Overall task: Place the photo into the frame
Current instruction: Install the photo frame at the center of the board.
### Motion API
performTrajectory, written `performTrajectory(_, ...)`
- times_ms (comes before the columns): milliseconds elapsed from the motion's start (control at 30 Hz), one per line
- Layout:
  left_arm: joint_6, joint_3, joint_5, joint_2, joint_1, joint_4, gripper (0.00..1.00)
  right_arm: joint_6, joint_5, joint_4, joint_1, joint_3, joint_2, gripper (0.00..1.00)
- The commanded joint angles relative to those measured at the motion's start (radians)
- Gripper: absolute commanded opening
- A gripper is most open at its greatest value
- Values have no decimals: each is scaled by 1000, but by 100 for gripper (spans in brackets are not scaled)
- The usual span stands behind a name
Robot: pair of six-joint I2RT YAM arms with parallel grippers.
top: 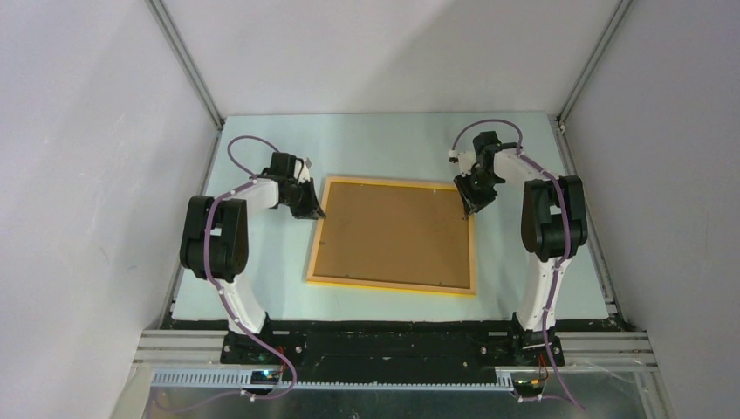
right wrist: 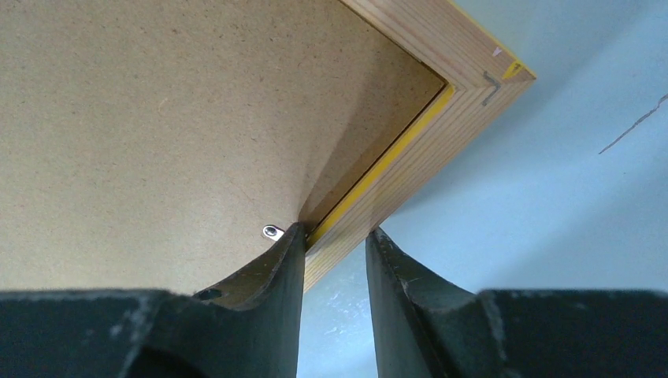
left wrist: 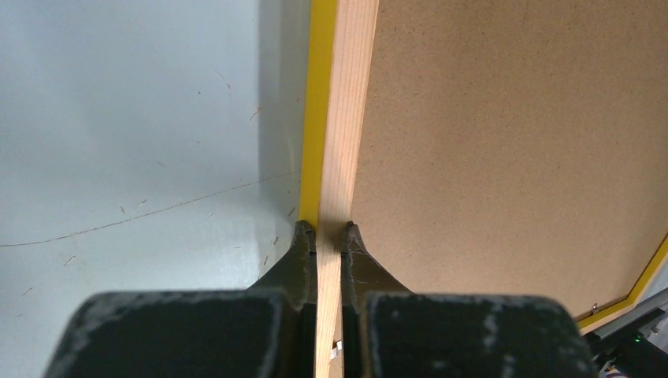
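The robot should next slide the rail in its left gripper slightly to the left in the top view and release it, since the tabletop beside the gripper is bare there.
The frame [top: 390, 285] lies flat on the table with its back up, thin yellow-orange wood around a brown backing board [top: 393, 231]. The photo is hidden. My left gripper [top: 316, 209] is at the frame's left rail near the far corner. In the left wrist view it [left wrist: 329, 228] is shut on that wooden rail [left wrist: 346, 118], one finger on each side. My right gripper [top: 469, 208] is at the right rail near the far right corner. In the right wrist view it [right wrist: 337, 232] stands open astride the rail [right wrist: 417, 157], the outer finger apart from the wood.
The pale table [top: 262, 288] runs around the frame on all sides. A small metal tab [right wrist: 272, 231] sits on the backing board [right wrist: 157, 118] by my right inner finger. Grey walls close in the table at left, right and back.
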Motion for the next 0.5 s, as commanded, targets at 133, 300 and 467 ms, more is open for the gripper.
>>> performTrajectory(133,-34,-32,41,-6,13,-50,0,-16,-98,-61,28,48,18,38)
performTrajectory(300,-36,-35,33,-13,23,-51,0,36,-143,-56,-15,88,-9,41)
performTrajectory(467,-38,-39,31,-21,25,-49,0,87,-243,-44,-74,127,-48,45)
